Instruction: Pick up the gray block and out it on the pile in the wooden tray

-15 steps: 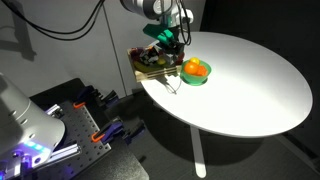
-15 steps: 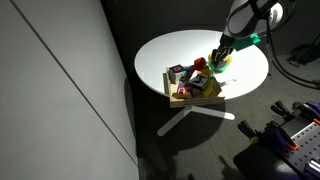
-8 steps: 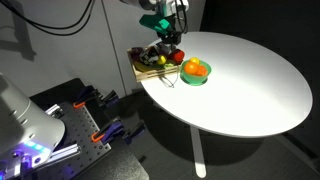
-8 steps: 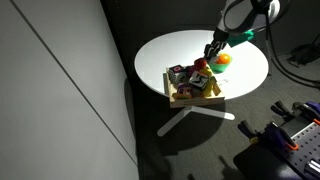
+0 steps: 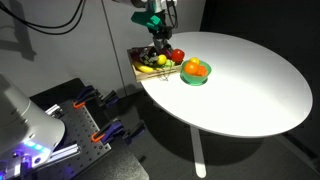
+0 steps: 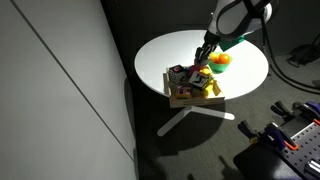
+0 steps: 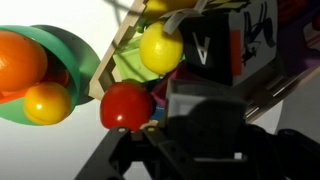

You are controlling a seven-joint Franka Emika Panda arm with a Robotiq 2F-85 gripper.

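Observation:
The pile lies just below my gripper's fingers. My gripper should next go down slightly toward the black V pack (image 7: 207, 46) beside the yellow ball (image 7: 160, 50) and let go of the gray block.
The gray block (image 7: 203, 92) sits between the dark jaws of my gripper (image 7: 205, 128), which is shut on it. In both exterior views the gripper (image 5: 160, 42) (image 6: 204, 55) hangs just above the wooden tray (image 5: 143, 70) (image 6: 186, 101) at the table's edge. The tray holds a pile of coloured toys, among them a red ball (image 7: 125, 105) and a yellow ball (image 7: 160, 50). The block is too small to make out in the exterior views.
A green bowl (image 5: 196, 73) (image 6: 221, 60) with an orange and a yellow fruit (image 7: 45, 102) stands beside the tray on the round white table (image 5: 250, 80). The tray lies close to the table's edge. My arm's base and clamps stand off the table (image 5: 30, 125).
The gripper has moved, with the gray block in it, from the bowl side to over the pile in the wooden tray.

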